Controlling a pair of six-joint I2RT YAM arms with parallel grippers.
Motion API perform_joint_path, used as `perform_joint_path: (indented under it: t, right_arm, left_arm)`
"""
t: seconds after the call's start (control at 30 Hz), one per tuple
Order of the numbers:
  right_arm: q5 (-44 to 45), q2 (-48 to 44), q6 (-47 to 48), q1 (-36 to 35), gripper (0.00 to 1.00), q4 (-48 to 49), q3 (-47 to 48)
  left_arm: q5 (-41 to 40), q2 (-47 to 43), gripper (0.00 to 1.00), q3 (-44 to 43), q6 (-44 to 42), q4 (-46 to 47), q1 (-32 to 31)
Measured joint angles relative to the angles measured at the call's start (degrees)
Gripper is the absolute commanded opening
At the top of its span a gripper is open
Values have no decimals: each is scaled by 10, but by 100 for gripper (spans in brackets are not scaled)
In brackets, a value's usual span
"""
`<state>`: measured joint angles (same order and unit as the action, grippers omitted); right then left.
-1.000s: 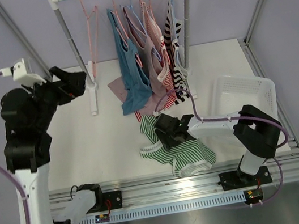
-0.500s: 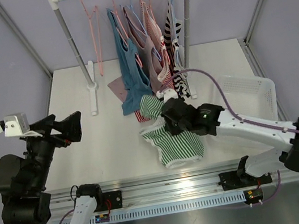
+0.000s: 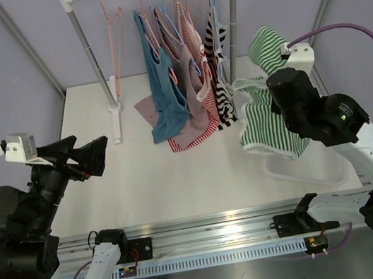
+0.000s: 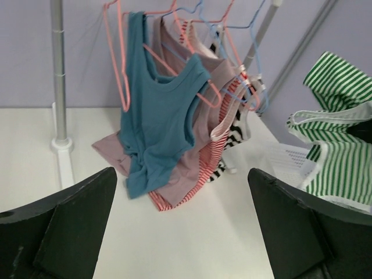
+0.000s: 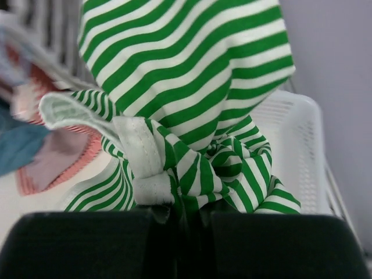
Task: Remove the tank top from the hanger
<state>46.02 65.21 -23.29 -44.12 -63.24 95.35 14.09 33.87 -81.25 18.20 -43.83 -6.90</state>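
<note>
The white basket's open inside is below the dangling tank top, so my right gripper needs to lower and release it.
A green-and-white striped tank top (image 3: 269, 126) hangs bunched from my right gripper (image 3: 275, 59), held high above the white basket (image 3: 330, 113) at the right. In the right wrist view the gripper (image 5: 185, 214) is shut on a gathered fold of the tank top (image 5: 192, 75). An empty pink hanger (image 3: 115, 42) hangs at the left end of the rail. My left gripper (image 3: 91, 158) stands open over the left of the table, well away from the clothes. Its wrist view shows nothing between the two fingers (image 4: 70, 221), with the gripper (image 4: 183, 232) facing the rack.
A clothes rack (image 3: 89, 48) stands at the back with a blue top (image 3: 165, 96), a mauve one (image 3: 191, 103), a red-striped one (image 3: 192, 45) and a black-and-white one (image 3: 221, 69) on hangers, their hems resting on the table. Metal frame posts stand at the rear corners.
My right arm has lifted the green striped tank top off the table and swung it up and right over the basket. The left arm moved level toward the near left and has since held still.
</note>
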Motion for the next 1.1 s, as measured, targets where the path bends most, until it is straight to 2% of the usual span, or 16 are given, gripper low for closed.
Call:
perform_joint_path:
  t: [0.17, 0.33, 0.37, 0.4, 0.43, 0.47, 0.5, 0.53, 0.67, 0.83, 0.97, 1.1]
  right_arm:
    - [14, 2, 7, 127, 0, -12, -58]
    - [-20, 25, 23, 233, 0, 23, -141]
    - [-27, 36, 26, 252, 6, 30, -154]
    - [-34, 47, 27, 268, 20, 38, -166]
    - [-40, 58, 28, 281, 62, 44, -175]
    - [-45, 68, 28, 291, 75, 51, -182]
    - [-47, 75, 31, 298, 96, 54, -185]
    - [-47, 81, 31, 302, 100, 55, -186]
    - [-46, 82, 38, 303, 100, 59, -181]
    - [-92, 39, 38, 303, 99, 80, -179]
    - [-220, -61, 33, 304, 99, 143, -215]
    - [-365, -143, 20, 304, 99, 177, -245]
  left_arm:
    - [42, 40, 99, -50, 26, 19, 0]
    - [65, 112, 99, -124, 50, 36, 0]
    - [68, 130, 99, -140, 54, 40, 0]
    - [70, 149, 99, -155, 58, 41, 0]
    - [72, 166, 99, -166, 61, 44, 0]
    - [72, 178, 99, -172, 62, 46, 0]
    - [72, 191, 99, -179, 63, 45, 0]
    - [72, 203, 99, -185, 63, 45, 0]
    - [57, 249, 99, -217, 60, 35, -27]
    - [-51, 335, 99, -301, 33, 2, -161]
    - [-145, 417, 99, -364, 8, -8, -236]
    - [-231, 520, 97, -439, -20, -23, -285]
